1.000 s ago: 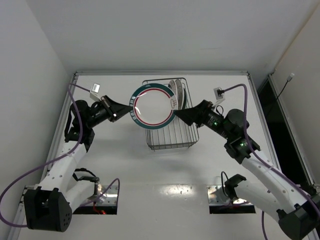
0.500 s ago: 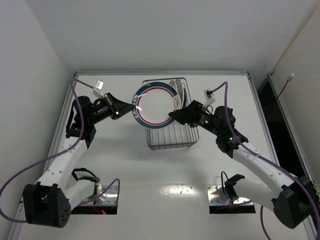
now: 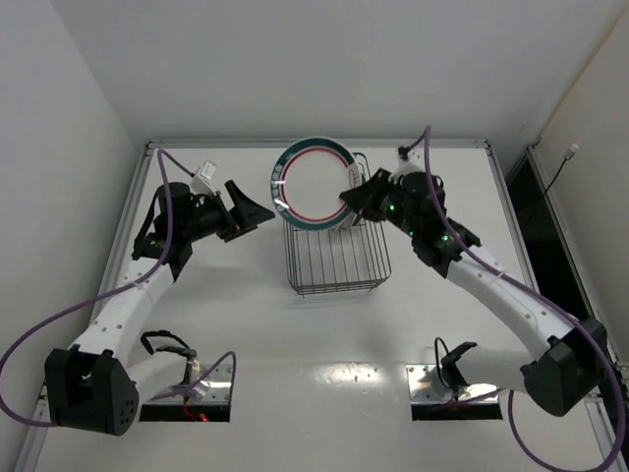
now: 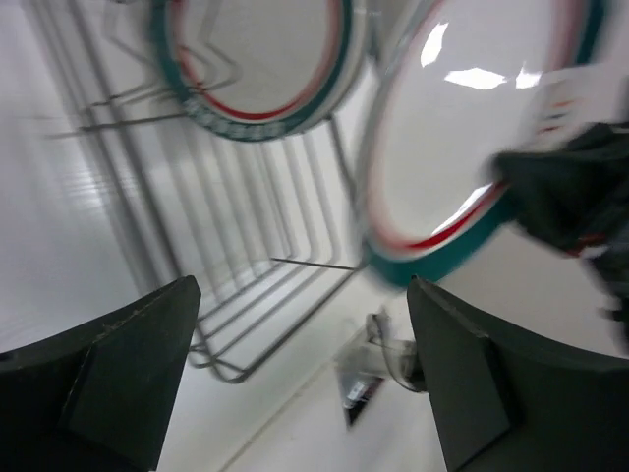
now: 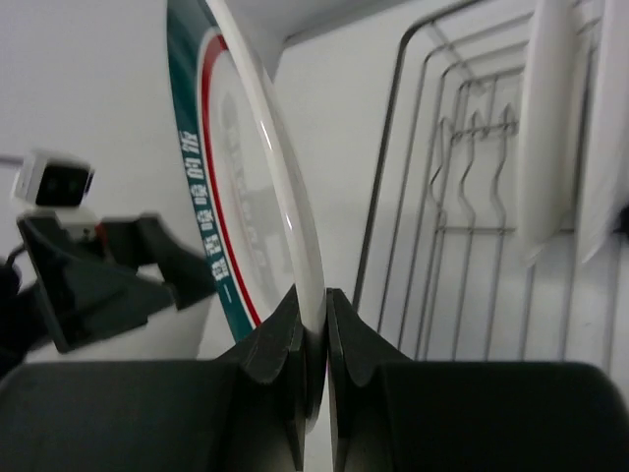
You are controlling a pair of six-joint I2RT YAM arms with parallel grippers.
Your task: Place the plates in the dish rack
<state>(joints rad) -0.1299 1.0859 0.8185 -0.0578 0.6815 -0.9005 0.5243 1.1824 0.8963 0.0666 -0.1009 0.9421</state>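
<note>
The pegs beside the standing plates are empty, so next my right gripper should turn and lower the plate into the dish rack [image 3: 334,264] and release it in the dish rack's wires there.
A white plate with a teal-and-red rim [image 3: 313,183] is held tilted, face up, over the back of the dish rack [image 3: 334,264]. My right gripper [image 3: 352,197] is shut on its right rim; in the right wrist view the plate [image 5: 257,187] shows edge-on with the rim pinched in my right gripper [image 5: 326,307]. My left gripper [image 3: 254,205] stands open, left of the plate and apart from it. In the left wrist view my left gripper [image 4: 305,383] holds nothing, and the held plate [image 4: 452,128] sits ahead. Another banded plate [image 4: 256,59] and pale plates [image 5: 546,128] stand in the rack [image 4: 246,265].
The rack's front rows of tines [image 3: 334,251] carry nothing. Raised table edges [image 3: 147,147] and white walls close in at the back and the sides. Cables [image 3: 462,251] trail from both arms.
My left gripper let go of the plate and sank a little. My right gripper shut on the plate's rim and carried it toward the back of the rack.
</note>
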